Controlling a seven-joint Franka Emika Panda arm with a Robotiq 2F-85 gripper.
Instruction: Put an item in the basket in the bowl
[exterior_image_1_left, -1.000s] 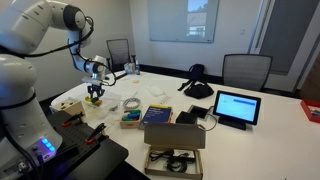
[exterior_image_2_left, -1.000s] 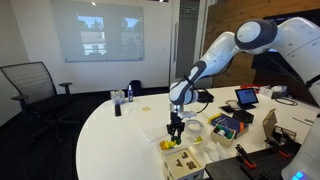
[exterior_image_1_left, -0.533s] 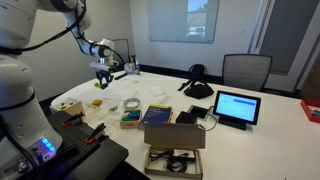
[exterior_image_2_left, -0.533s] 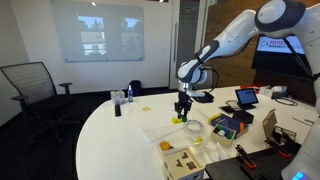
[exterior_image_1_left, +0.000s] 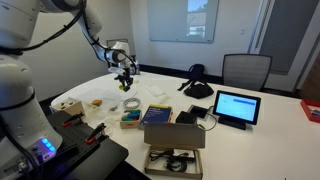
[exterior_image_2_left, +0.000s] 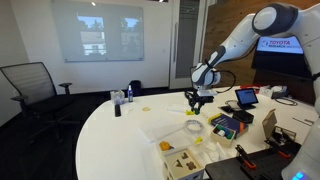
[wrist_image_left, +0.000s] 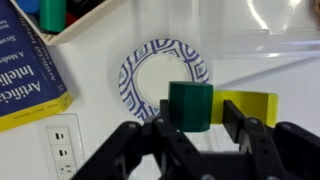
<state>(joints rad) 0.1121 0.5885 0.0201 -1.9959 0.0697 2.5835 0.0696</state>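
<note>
Next I need to lower my gripper and shift it over the white center (exterior_image_1_left: 132, 103) (wrist_image_left: 160, 79), since the item still hangs high above the table, just short of the empty bowl's middle.
In the wrist view my gripper (wrist_image_left: 197, 118) is shut on the item (wrist_image_left: 190, 105), a small dark green block with a yellow piece (wrist_image_left: 255, 105) beside it. It hangs above the table, just short of the bowl (wrist_image_left: 140, 85), which is white with a blue patterned rim and empty. In both exterior views the gripper (exterior_image_1_left: 125, 83) (exterior_image_2_left: 194, 104) is raised over the table. A whitish round bowl shape (exterior_image_2_left: 193, 128) lies a little below it. The tan wooden shape-sorter box (exterior_image_1_left: 68, 104) stands at the table's near edge, in front of the gripper.
A blue book (wrist_image_left: 25, 80) and a table power outlet (wrist_image_left: 62, 145) lie beside the bowl. A clear plastic container (wrist_image_left: 260, 30) is beyond it. A box of coloured blocks (exterior_image_1_left: 131, 119), a cardboard box (exterior_image_1_left: 175, 140), a tablet (exterior_image_1_left: 237, 106) and a black bag (exterior_image_1_left: 198, 85) stand on the table.
The arm has swung away from the tan shape-sorter box at the table's edge toward the middle of the table, carrying the item, and now hangs near the bowl.
</note>
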